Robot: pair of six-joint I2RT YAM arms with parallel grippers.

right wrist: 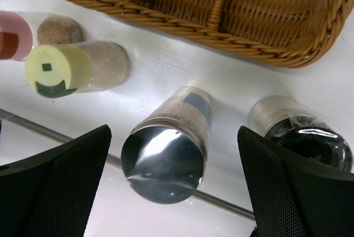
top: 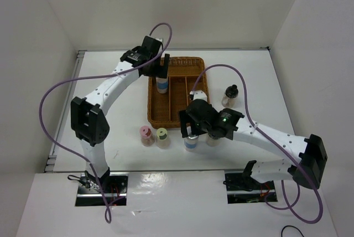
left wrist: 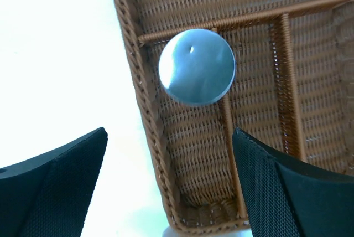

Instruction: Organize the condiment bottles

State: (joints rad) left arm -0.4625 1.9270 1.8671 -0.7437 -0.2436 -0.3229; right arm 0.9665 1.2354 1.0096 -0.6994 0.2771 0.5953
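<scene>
The silver cap of the blue-banded bottle (top: 191, 135) (right wrist: 164, 164) is just below my right gripper, between its open fingers, so I need to move the gripper down around the cap next and close the fingers.
A white, silver-capped condiment bottle (top: 161, 86) (left wrist: 196, 66) stands in the left compartment of the wicker tray (top: 188, 76) (left wrist: 145, 109). My left gripper (top: 160, 70) (left wrist: 168, 137) hangs open above it, holding nothing. A second silver-capped bottle with a blue band (top: 191, 142) (right wrist: 163, 159) stands on the table in front of the tray. My right gripper (top: 191, 129) (right wrist: 174, 132) is open just above it, one finger on each side. A black-topped bottle (top: 213, 139) (right wrist: 301, 132) stands close beside it. The pink-capped (top: 146, 135) (right wrist: 12, 35) and yellow-green-capped (top: 162, 137) (right wrist: 58, 68) bottles stand to its left.
Another black-topped bottle (top: 229, 96) stands alone on the table right of the tray. White walls close in the table on the left, right and far sides. A metal strip (right wrist: 232, 206) runs along the table's near edge.
</scene>
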